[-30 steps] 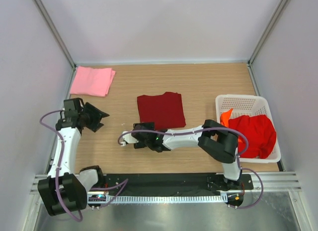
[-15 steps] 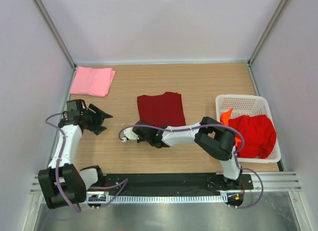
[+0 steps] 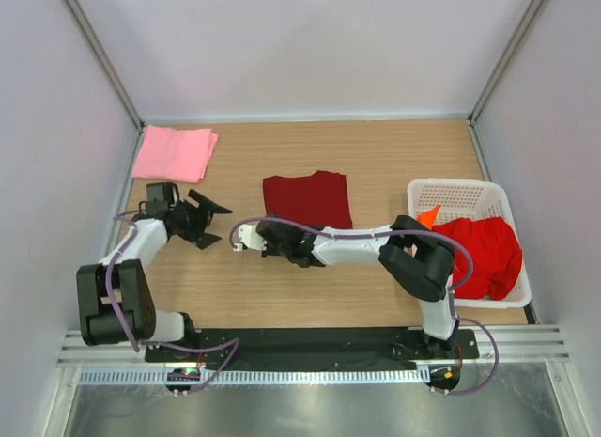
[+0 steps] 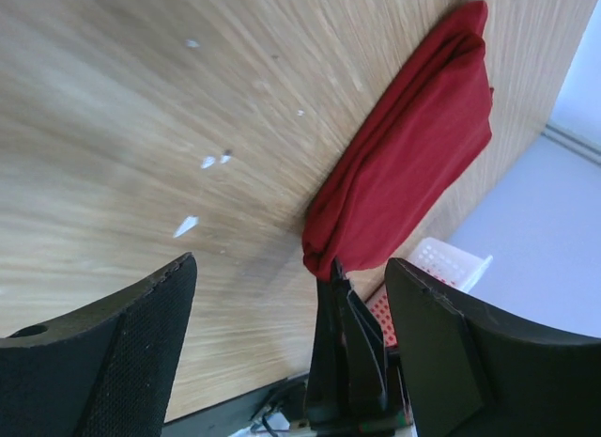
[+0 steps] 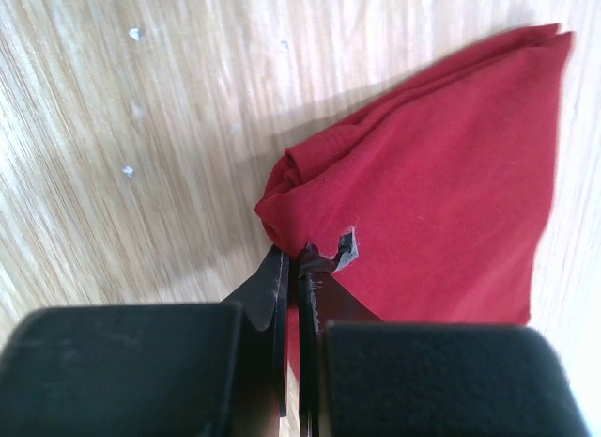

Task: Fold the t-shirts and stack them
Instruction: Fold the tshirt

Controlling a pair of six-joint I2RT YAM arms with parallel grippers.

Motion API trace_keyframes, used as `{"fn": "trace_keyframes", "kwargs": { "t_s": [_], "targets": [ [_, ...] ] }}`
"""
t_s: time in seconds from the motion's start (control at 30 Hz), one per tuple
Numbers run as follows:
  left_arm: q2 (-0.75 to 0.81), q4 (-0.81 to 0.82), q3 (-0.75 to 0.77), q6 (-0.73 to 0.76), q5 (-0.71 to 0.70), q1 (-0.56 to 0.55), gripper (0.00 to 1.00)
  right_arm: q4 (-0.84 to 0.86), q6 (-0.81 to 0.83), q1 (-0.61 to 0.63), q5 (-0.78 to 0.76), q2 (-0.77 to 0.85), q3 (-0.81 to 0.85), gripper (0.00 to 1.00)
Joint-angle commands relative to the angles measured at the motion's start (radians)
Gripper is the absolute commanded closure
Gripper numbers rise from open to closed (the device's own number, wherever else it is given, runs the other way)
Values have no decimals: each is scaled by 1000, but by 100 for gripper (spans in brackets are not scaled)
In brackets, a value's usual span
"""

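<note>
The maroon t-shirt's near corner is already in my right gripper, so my left gripper will next move outward and down onto the maroon t-shirt's free far corner that faces the pink t-shirt.
A folded maroon t-shirt [image 3: 308, 198] lies at the table's middle. My right gripper [image 3: 270, 229] is shut on its near left corner; in the right wrist view the jaws [image 5: 300, 258] pinch the bunched edge of the maroon cloth [image 5: 423, 164]. My left gripper [image 3: 218, 226] stands open just left of that corner, holding nothing. The left wrist view looks between its wide fingers [image 4: 103, 352] at the maroon t-shirt [image 4: 413, 164] and the right gripper [image 4: 346, 352]. A folded pink t-shirt [image 3: 174, 153] lies at the back left. A bright red t-shirt [image 3: 484, 254] and an orange one [image 3: 427, 216] sit in the basket.
The white slotted basket [image 3: 460, 195] stands at the right edge of the table, beside the right arm's elbow. Grey walls close in the table at the left, back and right. Bare wood lies between the pink t-shirt and the maroon one.
The right gripper has shut on the maroon t-shirt's corner and nudged the cloth away. The left arm has swung right towards that corner, with its jaws opening wider.
</note>
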State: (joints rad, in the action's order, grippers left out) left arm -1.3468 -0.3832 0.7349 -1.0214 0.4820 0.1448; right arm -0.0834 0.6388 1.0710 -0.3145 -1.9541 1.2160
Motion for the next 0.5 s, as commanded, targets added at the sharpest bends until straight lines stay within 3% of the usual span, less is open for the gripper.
{"fn": "trace_keyframes", "kwargs": {
  "t_s": [0.0, 0.47],
  "targets": [
    [-69, 213, 12, -95, 75, -71, 17, -3, -22, -8, 12, 93, 33, 99],
    [-438, 379, 225, -192, 10, -284, 13, -56, -60, -39, 68, 172, 47, 99]
  ]
}}
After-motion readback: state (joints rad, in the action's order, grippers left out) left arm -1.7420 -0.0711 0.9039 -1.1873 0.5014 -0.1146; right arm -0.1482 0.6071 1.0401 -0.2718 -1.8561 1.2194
